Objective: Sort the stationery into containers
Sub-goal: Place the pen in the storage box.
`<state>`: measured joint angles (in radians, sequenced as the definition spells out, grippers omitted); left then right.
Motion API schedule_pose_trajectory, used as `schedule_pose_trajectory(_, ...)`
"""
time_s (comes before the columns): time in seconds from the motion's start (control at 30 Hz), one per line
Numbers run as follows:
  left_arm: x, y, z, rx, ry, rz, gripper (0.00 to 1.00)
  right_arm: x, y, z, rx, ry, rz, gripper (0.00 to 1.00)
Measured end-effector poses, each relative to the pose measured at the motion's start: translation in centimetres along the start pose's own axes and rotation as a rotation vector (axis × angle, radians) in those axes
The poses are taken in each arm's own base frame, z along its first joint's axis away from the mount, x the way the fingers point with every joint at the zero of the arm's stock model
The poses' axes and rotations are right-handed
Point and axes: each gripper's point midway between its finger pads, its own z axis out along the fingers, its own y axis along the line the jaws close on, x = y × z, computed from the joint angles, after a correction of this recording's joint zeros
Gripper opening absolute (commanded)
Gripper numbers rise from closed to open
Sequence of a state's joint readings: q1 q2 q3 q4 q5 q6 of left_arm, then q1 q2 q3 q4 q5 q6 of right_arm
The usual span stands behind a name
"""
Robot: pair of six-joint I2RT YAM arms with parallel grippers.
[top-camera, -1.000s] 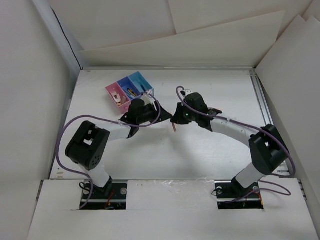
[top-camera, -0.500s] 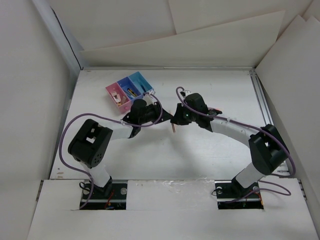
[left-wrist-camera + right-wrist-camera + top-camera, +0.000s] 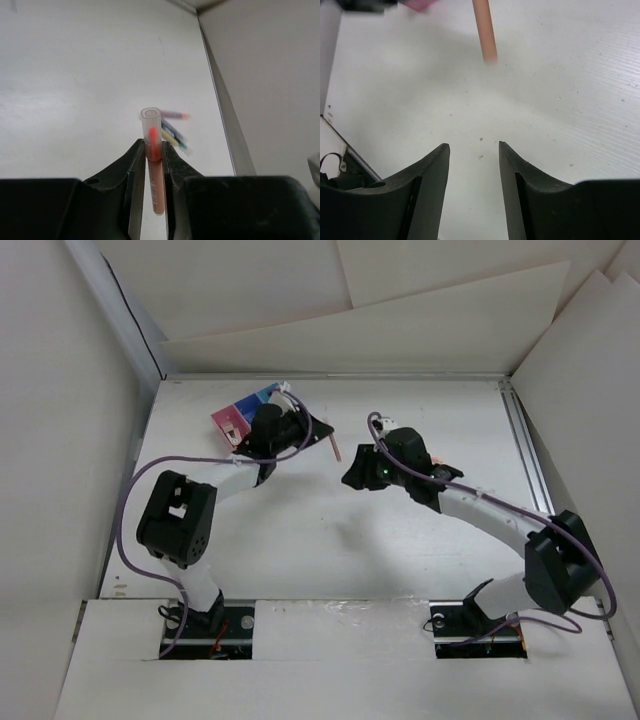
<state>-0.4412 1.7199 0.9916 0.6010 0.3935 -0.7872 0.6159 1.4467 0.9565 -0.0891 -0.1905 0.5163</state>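
I need to swing my left gripper outward and to the left in the top view next, over the light blue bin, because the pink-red pen is still hanging beside the containers.
My left gripper (image 3: 322,437) is shut on the pink-red pen (image 3: 335,449), which hangs from it just right of the containers. In the left wrist view the pen (image 3: 153,170) stands clamped between the jaws of the left gripper (image 3: 152,145). The pink bin (image 3: 228,423) and light blue bin (image 3: 266,396) show at the far left; my left arm covers part of the dark blue bin. My right gripper (image 3: 353,478) is open and empty over bare table, right of the pen. Its wrist view shows the gripper (image 3: 474,145) with spread jaws and the pen (image 3: 484,31) beyond them.
Several loose pens (image 3: 173,131), one yellow, lie blurred on the table beyond the left gripper, near the right side wall (image 3: 260,75). White walls enclose the table (image 3: 330,540) on the left, right and far sides.
The pen hung at the right gripper before; now the left gripper holds it and has carried it up and toward the far side. The right gripper has drawn back to the right.
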Motion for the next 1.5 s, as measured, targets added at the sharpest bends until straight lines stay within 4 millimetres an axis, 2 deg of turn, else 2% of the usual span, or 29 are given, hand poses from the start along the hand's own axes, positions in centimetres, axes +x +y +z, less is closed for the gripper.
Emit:
schedule_pose_trajectory(0.13, -7.4, 2.6, 0.2, -0.078, -0.143, -0.011, 0.0, -1.7, 0.3, -1.5, -0.018, -0.073, 0.003, 0.51)
schedule_pose_trajectory(0.3, -15.6, 7.6, 0.0, -0.224, -0.293, -0.043, 0.0, -2.6, -1.3, -1.8, 0.017, -0.109, 0.045, 0.51)
schedule_pose_trajectory(0.37, -17.5, 9.5, -0.2, -0.277, -0.324, -0.05, 0.0, -2.6, -2.1, -1.9, 0.036, -0.113, 0.065, 0.51)
schedule_pose_trajectory(0.5, -19.5, 12.3, 0.1, -0.369, -0.346, -0.055, 0.0, -2.8, -3.7, -2.0, 0.07, -0.123, 0.105, 0.51)
schedule_pose_trajectory(0.67, -19.4, 14.9, 0.8, -0.443, -0.327, -0.052, 0.05, -3.1, -4.5, -2.1, 0.093, -0.134, 0.126, 0.51)
schedule_pose_trajectory(0.83, -17.8, 17.2, 1.3, -0.495, -0.286, -0.067, 0.2, -3.2, -4.7, -2.1, 0.103, -0.141, 0.135, 0.5)
schedule_pose_trajectory(0.9, -17.4, 17.7, 1.4, -0.509, -0.276, -0.066, 0.31, -3.3, -5.0, -2.1, 0.113, -0.147, 0.141, 0.5)
schedule_pose_trajectory(1.03, -17.2, 17.9, 1.4, -0.519, -0.274, -0.056, 0.44, -3.7, -6.1, -2.3, 0.154, -0.171, 0.162, 0.4)
schedule_pose_trajectory(1.1, -17.2, 17.9, 1.4, -0.521, -0.274, -0.053, 0.45, -3.8, -6.9, -2.5, 0.18, -0.184, 0.178, 0.31)
schedule_pose_trajectory(1.17, -17.2, 17.8, 1.5, -0.523, -0.274, -0.05, 0.46, -4.1, -7.8, -2.8, 0.21, -0.201, 0.199, 0.17)
schedule_pose_trajectory(1.23, -17.2, 17.5, 1.4, -0.519, -0.282, -0.044, 0.46, -4.8, -8.9, -3.2, 0.25, -0.233, 0.222, 0.04)
schedule_pose_trajectory(1.3, -16.6, 17.0, 0.9, -0.515, -0.285, -0.04, 0.46, -5.4, -10.3, -3.7, 0.308, -0.267, 0.249, 0.01)
schedule_pose_trajectory(1.4, -15.6, 14.8, -0.2, -0.488, -0.297, -0.021, 0.46, -5.6, -13.2, -4.7, 0.426, -0.299, 0.291, 0.01)
schedule_pose_trajectory(1.43, -15.1, 13.5, -0.6, -0.468, -0.3, -0.011, 0.46, -5.5, -14.2, -5.0, 0.462, -0.304, 0.302, 0.01)
schedule_pose_trajectory(1.5, -14.3, 10.2, -1.1, -0.407, -0.32, 0.02, 0.46, -5.4, -15.9, -5.3, 0.522, -0.308, 0.325, 0.13)
